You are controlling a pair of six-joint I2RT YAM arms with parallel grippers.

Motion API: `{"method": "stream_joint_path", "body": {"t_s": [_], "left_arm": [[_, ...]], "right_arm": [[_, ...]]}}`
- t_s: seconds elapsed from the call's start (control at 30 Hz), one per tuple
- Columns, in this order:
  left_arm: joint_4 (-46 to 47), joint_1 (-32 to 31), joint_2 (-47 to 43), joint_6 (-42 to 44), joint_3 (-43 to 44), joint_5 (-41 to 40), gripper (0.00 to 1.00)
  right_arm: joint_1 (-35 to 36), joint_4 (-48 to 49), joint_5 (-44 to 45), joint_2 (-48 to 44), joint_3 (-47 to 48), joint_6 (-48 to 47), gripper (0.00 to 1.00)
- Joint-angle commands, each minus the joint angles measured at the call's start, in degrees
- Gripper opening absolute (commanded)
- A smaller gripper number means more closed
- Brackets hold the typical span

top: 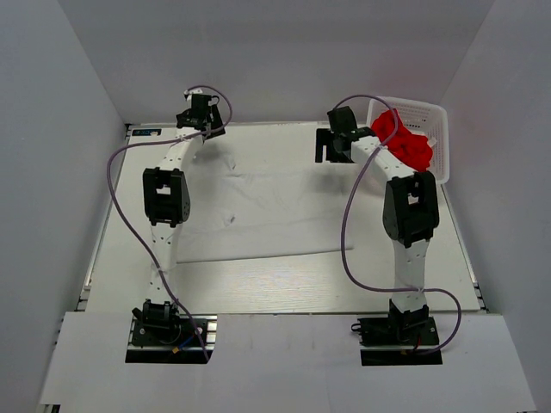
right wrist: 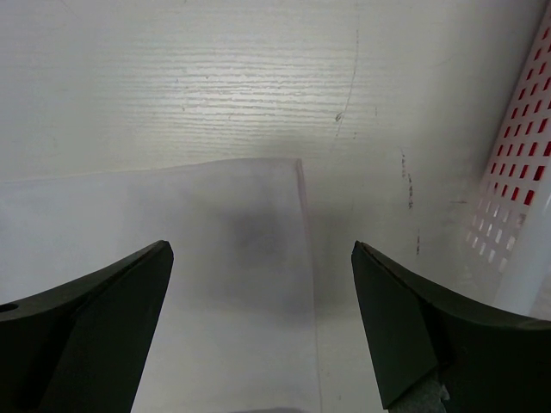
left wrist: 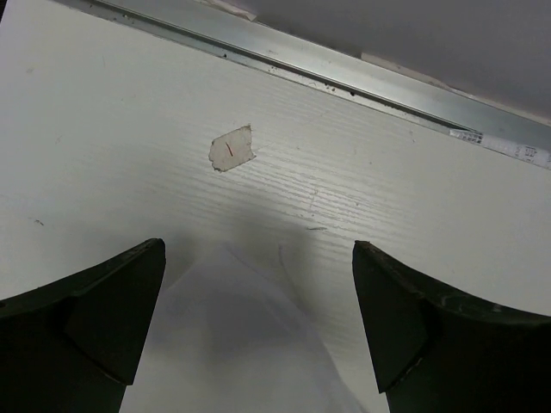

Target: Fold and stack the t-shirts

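Observation:
My left gripper already has the pointed far corner of the white cloth (left wrist: 234, 280) between its open fingers, so it will lower onto it and close next.
The white t-shirt (top: 258, 211) lies spread flat on the table, between the two arms. My left gripper (top: 205, 127) is open above its far left corner; in the left wrist view (left wrist: 258, 258) a pointed cloth corner (left wrist: 241, 344) lies between the open fingers. My right gripper (top: 330, 146) is open above the far right corner; in the right wrist view (right wrist: 263, 258) the shirt's edge (right wrist: 215, 249) lies between the fingers. Neither holds anything. The red t-shirt (top: 403, 142) lies crumpled in the white basket (top: 435, 116).
The lattice basket stands at the far right corner, close to the right gripper, and its wall (right wrist: 516, 206) shows in the right wrist view. A metal rail (left wrist: 344, 73) runs along the table's far edge. White walls enclose the table.

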Motion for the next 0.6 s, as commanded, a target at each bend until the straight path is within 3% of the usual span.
{"method": "stream_joint_path", "body": {"t_s": [0.0, 0.17, 0.3, 0.37, 0.4, 0.43, 0.53, 0.57], "left_arm": [[1.49, 0.30, 1.21, 0.49, -0.75, -1.62, 1.00], [2.02, 0.30, 3.15, -0.65, -1.37, -1.10, 1.00], [1.49, 0.30, 3.68, -1.27, -2.42, -0.39, 0.85], [1.49, 0.30, 3.68, -1.27, -3.73, -0.39, 0.59], [1.49, 0.30, 3.68, -1.27, -3.74, -0.39, 0.59], [1.49, 0.30, 3.68, -1.27, -4.44, -0.39, 0.46], [1.49, 0.30, 3.68, -1.27, -4.44, -0.92, 0.26], [2.02, 0.30, 2.90, -1.27, -5.05, -0.92, 0.14]], "right_arm": [[-0.19, -0.65, -1.12, 0.76, 2.45, -1.87, 0.90], [-0.45, -0.03, -1.04, 1.99, 2.88, -1.34, 0.90], [-0.63, -0.74, 2.48, 4.01, 4.73, 0.76, 0.90], [-0.54, -0.74, 3.01, 5.50, 6.05, 1.38, 0.90], [-0.63, -0.74, 3.18, 5.77, 6.48, 1.64, 0.90], [-0.54, -0.74, 3.18, 6.29, 7.79, 1.82, 0.90], [-0.37, -0.48, 1.34, 8.23, 9.21, 2.52, 0.90], [-0.19, -0.04, 1.16, 9.45, 9.65, 2.96, 0.90]]}}
